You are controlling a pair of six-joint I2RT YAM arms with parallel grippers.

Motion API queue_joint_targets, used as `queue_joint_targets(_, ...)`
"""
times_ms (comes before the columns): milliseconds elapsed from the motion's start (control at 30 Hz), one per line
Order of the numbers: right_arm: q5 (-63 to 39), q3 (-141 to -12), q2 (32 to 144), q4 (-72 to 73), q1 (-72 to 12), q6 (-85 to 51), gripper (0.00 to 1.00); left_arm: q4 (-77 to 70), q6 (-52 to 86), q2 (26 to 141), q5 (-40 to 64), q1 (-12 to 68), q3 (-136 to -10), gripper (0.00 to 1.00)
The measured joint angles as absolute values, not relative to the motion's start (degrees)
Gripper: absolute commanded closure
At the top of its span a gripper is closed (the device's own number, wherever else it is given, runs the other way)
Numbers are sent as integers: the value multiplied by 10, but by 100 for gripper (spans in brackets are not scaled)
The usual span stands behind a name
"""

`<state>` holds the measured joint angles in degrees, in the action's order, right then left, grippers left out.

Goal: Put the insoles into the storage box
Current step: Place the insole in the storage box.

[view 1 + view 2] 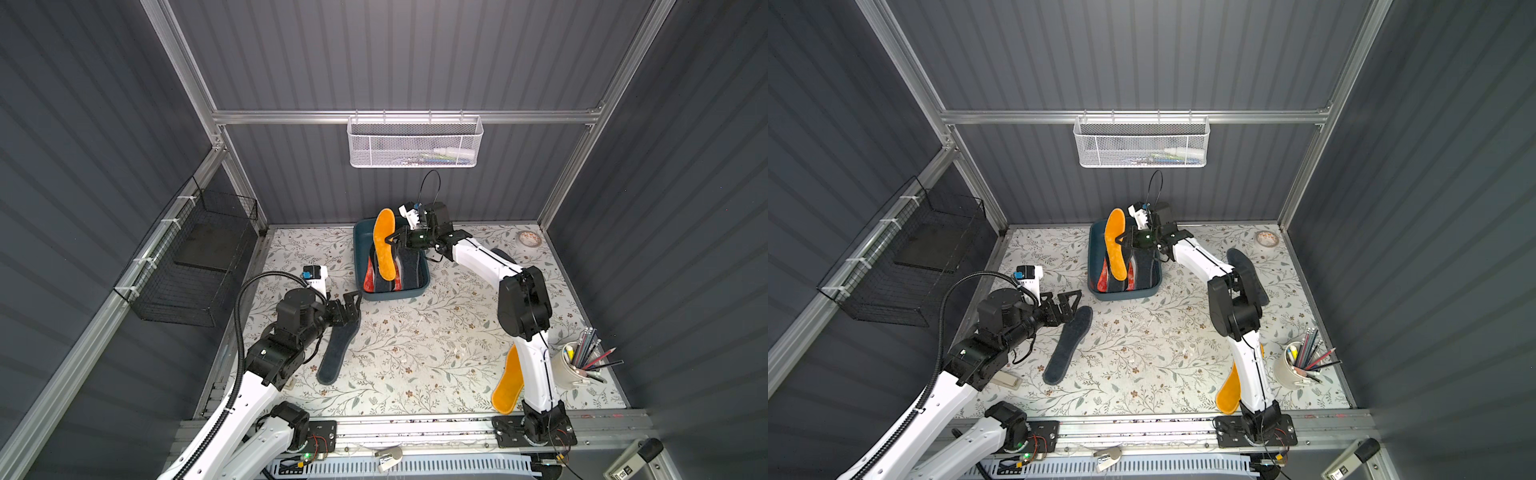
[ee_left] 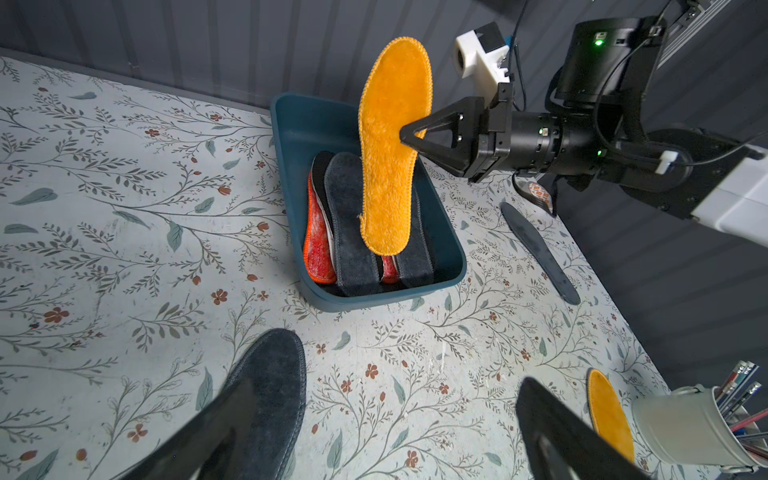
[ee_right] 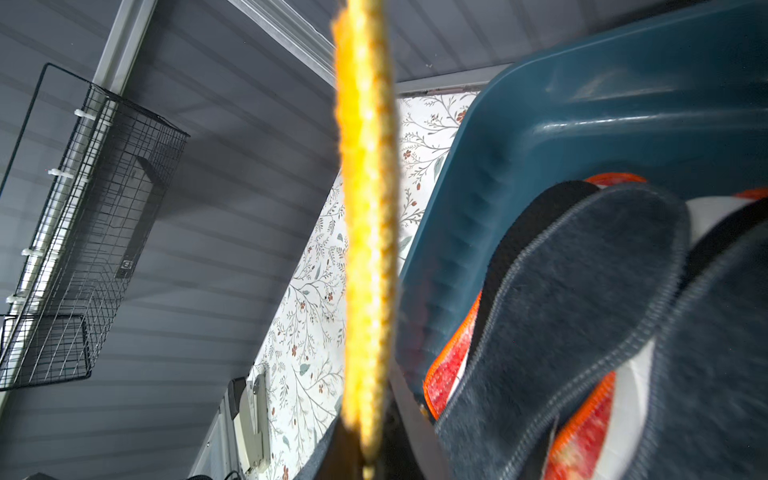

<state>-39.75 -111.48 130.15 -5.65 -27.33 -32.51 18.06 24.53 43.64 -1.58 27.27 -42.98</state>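
I will next use my right gripper to lower the orange insole onto the dark grey insoles in the teal storage box [image 1: 395,296] and let go of its side edge, because they are below my gripper.
The teal storage box [image 1: 395,296] [image 2: 291,166] stands at the back of the table, with several dark grey and red-orange insoles [image 1: 399,274] [image 2: 353,232] [image 3: 582,311] lying in it. My right gripper [image 1: 390,239] [image 1: 1120,240] [image 2: 409,137] [image 3: 365,457] is shut on the side edge of an orange insole [image 1: 384,249] [image 2: 390,166] [image 3: 365,208], holding it on edge above the box. My left gripper [image 1: 353,301] [image 1: 1071,303] [image 2: 386,399] is open just over the toe of a dark grey insole [image 1: 338,353] [image 2: 270,382] lying flat on the table.
Another orange insole [image 1: 509,382] [image 2: 611,415] lies by the right arm's base, beside a pencil cup [image 1: 577,365]. A dark insole [image 1: 1246,266] [image 2: 540,253] lies behind the right arm. A tape roll [image 1: 528,239], white mesh basket [image 1: 415,141] and black wire basket [image 1: 195,257] line the walls.
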Motion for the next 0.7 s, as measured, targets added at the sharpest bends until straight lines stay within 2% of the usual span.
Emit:
queue_joint_targets(400,-416,-1193,1404,-86,-275,-345,100,181,245,437,-16,273,-429,0)
queue_joint_targets(467,-405,-1194,1408,-97,-275,-342,91,181,245,437,-16,273,-427,0)
queue_joint_targets(533,-389,-1199,1409,-117,-275,-332,71,181,245,438,-16,273,-426,0)
queue_joint_targets(600,-373,-1206,1410,-136,-275,-323,55,183,245,438,-16,273,-426,0)
queue_joint_targets(700,-347,-1220,1410,-164,-275,-304,37,183,245,438,-16,273,-426,0)
